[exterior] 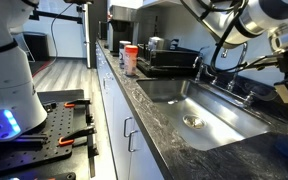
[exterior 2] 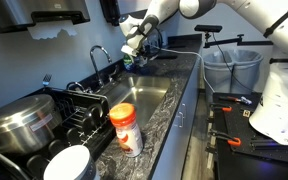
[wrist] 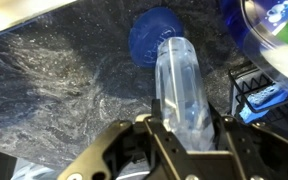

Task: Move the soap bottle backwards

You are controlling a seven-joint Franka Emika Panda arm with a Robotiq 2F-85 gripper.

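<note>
The dark counter by the round blue shape lies below my gripper, at the bottle's far end, so my gripper should turn slightly, move down and release the bottle next.
In the wrist view the soap bottle (wrist: 182,82) is a clear plastic body that runs between my gripper's (wrist: 189,128) two black fingers, which are shut on it. A round blue shape (wrist: 152,35) sits at the bottle's far end, over the dark speckled counter. In an exterior view my gripper (exterior 2: 134,44) is at the far end of the sink beside the faucet (exterior 2: 99,55), with a pale object in it. In an exterior view the gripper (exterior: 284,52) is at the right edge, and the bottle is not clear there.
An orange-and-white container (exterior 2: 126,128) stands on the counter near the sink (exterior 2: 144,95); it also shows in an exterior view (exterior: 130,58). A dish rack with a pot (exterior 2: 24,120) is beside it. A blue bottle with a green label (wrist: 274,30) lies close to the bottle.
</note>
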